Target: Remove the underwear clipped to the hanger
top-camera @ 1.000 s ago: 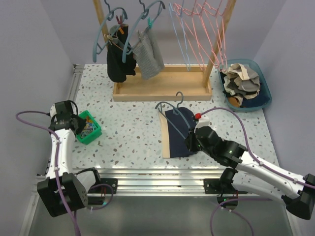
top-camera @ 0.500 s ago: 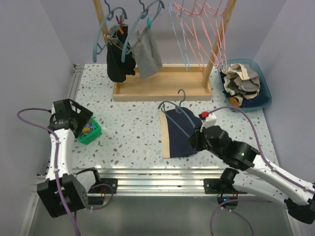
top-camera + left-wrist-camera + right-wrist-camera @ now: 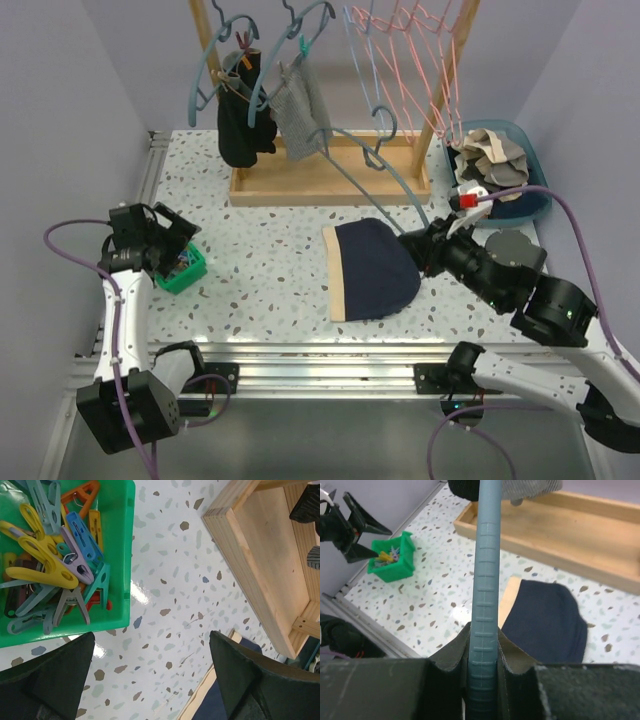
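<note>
The blue-grey hanger (image 3: 405, 200) comes to the rack between the grey garment and pink hangers next, as my right gripper rises outward and tilts up, since the hanger is empty.
The navy beanie (image 3: 368, 268) with a tan cuff lies flat on the table, with nothing clipped to it. My right gripper (image 3: 418, 243) is shut on one arm of the blue-grey hanger (image 3: 405, 200), which is held in the air and slants back toward the rack. In the right wrist view the hanger (image 3: 486, 555) runs straight up from my right gripper (image 3: 485, 645), above the beanie. My left gripper (image 3: 165, 245) stands open and holds nothing, next to the green bin (image 3: 183, 270). The left wrist view shows that bin (image 3: 127, 540) full of clothespins (image 3: 55, 570).
A wooden rack (image 3: 330, 180) stands at the back. Two hangers on it carry a black garment (image 3: 240, 125) and a grey one (image 3: 303, 115), and several pink hangers (image 3: 410, 50) hang bare. A blue basket (image 3: 540, 200) of laundry sits at the back right.
My right gripper lifted the hanger up and to the right, off the beanie, which stayed flat on the table. My left gripper opened beside the green bin.
</note>
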`<state>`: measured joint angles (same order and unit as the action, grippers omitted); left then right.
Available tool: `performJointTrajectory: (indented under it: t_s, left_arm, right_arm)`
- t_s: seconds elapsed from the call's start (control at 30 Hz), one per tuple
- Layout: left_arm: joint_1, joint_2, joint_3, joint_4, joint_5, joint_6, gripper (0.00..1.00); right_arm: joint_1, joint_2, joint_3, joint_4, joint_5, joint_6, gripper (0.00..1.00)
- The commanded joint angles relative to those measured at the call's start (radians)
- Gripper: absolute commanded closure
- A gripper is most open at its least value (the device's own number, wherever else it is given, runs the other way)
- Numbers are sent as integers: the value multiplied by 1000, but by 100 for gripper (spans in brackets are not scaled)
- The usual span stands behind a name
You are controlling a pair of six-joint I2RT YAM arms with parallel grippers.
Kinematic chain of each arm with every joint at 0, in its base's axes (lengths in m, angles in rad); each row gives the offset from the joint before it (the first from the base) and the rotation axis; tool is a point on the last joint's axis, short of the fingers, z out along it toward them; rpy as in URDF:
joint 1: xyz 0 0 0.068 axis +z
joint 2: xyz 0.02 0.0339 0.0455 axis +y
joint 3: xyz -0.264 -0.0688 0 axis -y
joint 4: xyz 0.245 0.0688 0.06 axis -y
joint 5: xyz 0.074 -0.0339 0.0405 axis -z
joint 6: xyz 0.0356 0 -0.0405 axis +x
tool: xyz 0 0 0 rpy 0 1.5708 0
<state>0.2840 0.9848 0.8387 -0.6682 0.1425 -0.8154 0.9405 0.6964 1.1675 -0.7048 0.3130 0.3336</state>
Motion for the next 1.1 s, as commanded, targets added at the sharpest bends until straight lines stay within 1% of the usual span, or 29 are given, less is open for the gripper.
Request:
performJointTrajectory:
  t_s: [0.0,0.07,0.1,0.2,0.3,0.33,0.43,0.47,0.57,0.7,0.77,0.8,0.9,1.07]
  left_arm:
    - [-11,-12,-26,45,48,-13,0]
    - [-12,-14,-36,51,55,-14,0]
    - [-11,-14,-42,51,58,-13,0]
    - [-12,-18,-47,51,66,-13,0]
    - [-19,-18,-52,56,80,-16,0]
    - [-17,-18,-58,56,85,-16,0]
    - [-19,-20,-66,59,91,-16,0]
    - [-19,-20,-67,62,92,-16,0]
    - [-19,-23,-72,64,103,-18,0]
    - [-22,-26,-78,65,112,-21,0]
    - [-22,-31,-81,65,112,-21,0]
    - [-22,-32,-82,65,112,-19,0]
    - [-25,-34,-90,68,114,-19,0]
    - [-26,-34,-98,79,129,-25,0]
  right_arm:
    - [0,130,163,117,98,-190,100]
    - [-2,185,225,149,156,-240,100]
    - [-2,236,271,187,216,-284,100]
    - [-2,314,334,289,311,-368,100]
    - [0,382,391,353,365,-427,100]
    - [-2,437,408,382,385,-439,100]
    - [-11,523,487,403,403,-450,100]
    - [-15,573,504,410,405,-446,100]
    - [-52,652,564,432,391,-409,100]
    - [-117,750,688,419,351,-352,100]
    - [-137,781,724,410,331,-341,100]
    - [-163,813,763,403,307,-309,100]
    - [-201,873,829,357,273,-289,100]
    - [-243,953,908,309,219,-258,100]
